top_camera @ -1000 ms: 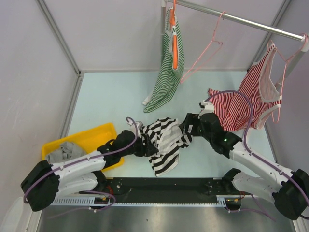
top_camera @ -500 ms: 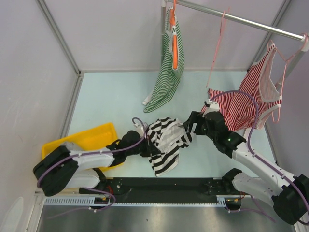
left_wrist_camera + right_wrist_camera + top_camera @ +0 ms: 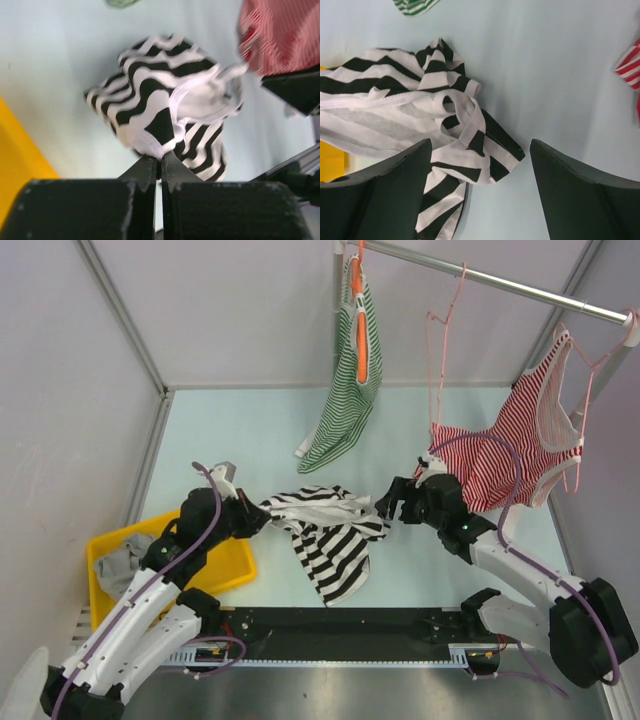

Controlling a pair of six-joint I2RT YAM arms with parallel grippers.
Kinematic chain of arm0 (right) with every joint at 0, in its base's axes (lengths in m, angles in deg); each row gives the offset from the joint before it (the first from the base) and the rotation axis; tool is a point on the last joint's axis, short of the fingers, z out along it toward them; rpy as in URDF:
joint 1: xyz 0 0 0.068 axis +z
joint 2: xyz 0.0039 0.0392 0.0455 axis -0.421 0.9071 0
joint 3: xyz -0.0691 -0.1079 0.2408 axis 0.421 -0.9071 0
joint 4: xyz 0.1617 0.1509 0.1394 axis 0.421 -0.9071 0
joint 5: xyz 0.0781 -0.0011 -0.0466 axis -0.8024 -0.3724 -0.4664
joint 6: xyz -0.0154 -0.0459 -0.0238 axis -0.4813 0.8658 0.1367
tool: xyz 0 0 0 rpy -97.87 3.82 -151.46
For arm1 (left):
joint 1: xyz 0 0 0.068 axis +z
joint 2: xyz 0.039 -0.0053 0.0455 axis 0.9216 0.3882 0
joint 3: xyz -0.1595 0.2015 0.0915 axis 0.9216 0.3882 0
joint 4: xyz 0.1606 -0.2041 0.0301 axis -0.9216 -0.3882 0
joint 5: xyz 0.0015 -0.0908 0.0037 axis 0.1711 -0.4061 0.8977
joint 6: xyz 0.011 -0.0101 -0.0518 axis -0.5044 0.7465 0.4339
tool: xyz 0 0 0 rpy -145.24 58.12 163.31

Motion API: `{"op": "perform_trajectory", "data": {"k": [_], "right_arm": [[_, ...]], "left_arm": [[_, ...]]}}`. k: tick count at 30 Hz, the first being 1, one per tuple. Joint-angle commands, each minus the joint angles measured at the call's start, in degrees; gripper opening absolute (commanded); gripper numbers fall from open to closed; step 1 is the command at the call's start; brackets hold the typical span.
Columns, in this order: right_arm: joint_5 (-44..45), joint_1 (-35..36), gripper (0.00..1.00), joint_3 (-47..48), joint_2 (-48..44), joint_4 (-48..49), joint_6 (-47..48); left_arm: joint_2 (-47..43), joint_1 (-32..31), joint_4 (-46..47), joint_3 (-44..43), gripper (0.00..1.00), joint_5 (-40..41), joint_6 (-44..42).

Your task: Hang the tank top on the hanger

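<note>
The open fingers of the right gripper need to go down and to the left in the top view, around the tank top strap's curled fold [image 3: 367, 508] [image 3: 471, 121].
The black-and-white striped tank top [image 3: 328, 532] lies crumpled on the table between my arms, its left edge lifted and stretched out to the left. My left gripper [image 3: 262, 519] is shut on that edge; in the left wrist view a pale fold of the tank top [image 3: 159, 102] is pinched at the tips of my left gripper [image 3: 160, 158]. My right gripper [image 3: 389, 504] stands open just right of the cloth. In the right wrist view my right gripper [image 3: 480, 144] straddles a corner of the tank top [image 3: 395, 120] without closing on it. The pale pink hanger [image 3: 438, 360] hangs empty on the rail.
A metal rail [image 3: 500, 282] crosses the back right. A green-and-white top [image 3: 352, 390] on an orange hanger hangs from its left end, a red-and-white top [image 3: 520, 445] from its right end. A yellow bin [image 3: 230, 562] with grey cloth [image 3: 125, 560] sits at the left.
My left gripper shut on the tank top's edge and drew back left and upward, stretching the cloth. The pink hanger swung on the rail. The right gripper barely moved.
</note>
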Motion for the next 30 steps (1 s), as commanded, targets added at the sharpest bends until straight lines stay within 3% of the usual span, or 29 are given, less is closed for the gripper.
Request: {"op": "perform_trajectory", "data": {"k": [1,9,17,19,20,22,23,24,28,30], "right_arm": [[-10.54,-0.49,0.85,-1.56,3.85,15.13,-1.13],[-12.33,-0.32,0.85,-2.71,9.04,21.75,0.18],[-11.27,-0.41,0.82,0.46,15.2,18.86,1.59],[-12.68,-0.49,0.73,-0.24,15.38,19.39,0.81],[-13.47,-0.49,0.59,-0.6,15.38,19.82,0.37],[-16.89,-0.58,0.42,-1.3,15.46,21.32,-0.86],[-17.51,-0.5,0.12,-1.04,15.29,21.06,-1.39],[-18.21,-0.49,0.02,-0.95,14.07,20.01,-1.83],[-12.88,2.12,0.0,1.84,5.29,12.3,-0.27],[-2.7,5.02,0.0,4.83,-1.02,2.46,2.11]], "left_arm": [[0.4,0.53,-8.1,-0.43,0.0,-1.49,-3.27],[0.84,0.62,-9.07,-1.13,0.0,-0.78,-3.62],[-1.18,0.62,-12.85,-4.03,0.0,1.41,-4.68],[-1.53,0.7,-13.11,-3.86,0.0,1.59,-4.5],[-1.62,0.62,-13.11,-3.95,0.0,1.5,-4.42],[-1.53,0.71,-13.11,-4.03,0.0,1.5,-4.59],[-1.27,0.71,-13.02,-4.03,0.0,1.5,-4.59],[-1.18,0.71,-12.76,-4.3,0.0,1.5,-4.94],[-0.04,1.58,-10.74,-7.45,0.0,0.1,-6.52],[1.97,3.33,-9.51,-12.45,0.0,-0.43,-8.54]]}}
